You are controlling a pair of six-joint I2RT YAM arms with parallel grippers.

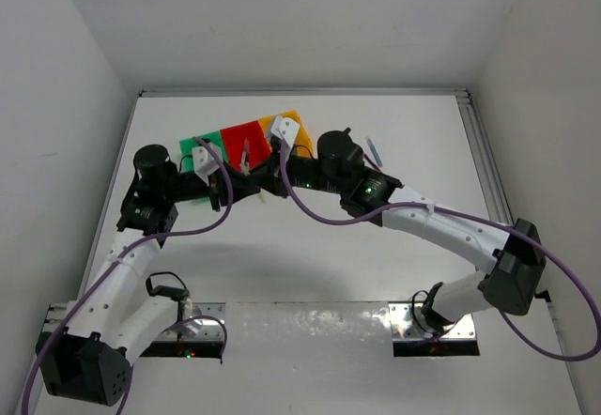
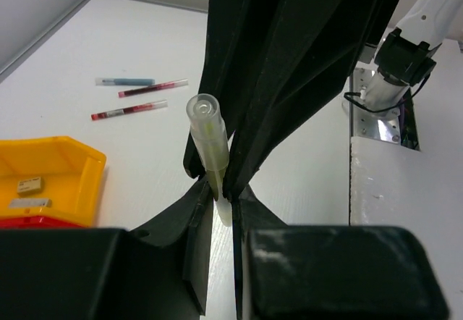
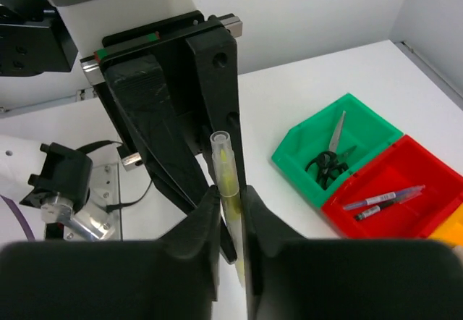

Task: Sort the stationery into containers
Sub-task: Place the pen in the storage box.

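My right gripper swings outward over the red bin next and lowers to let go of the pen, since the bin holding pens lies outward and below it.
A pale, clear-capped pen with a yellow-green core stands between both grippers, above the table in front of the containers. My left gripper is shut on its lower end. My right gripper is shut on the same pen, facing the left gripper's black fingers. The green bin holds black-handled scissors. Two pens lie in the red bin. The yellow bin holds two small eraser blocks.
Three loose pens lie on the white table to the right of the bins: one blue and two red. The bins sit in a row at the back centre. Purple cables hang from both arms.
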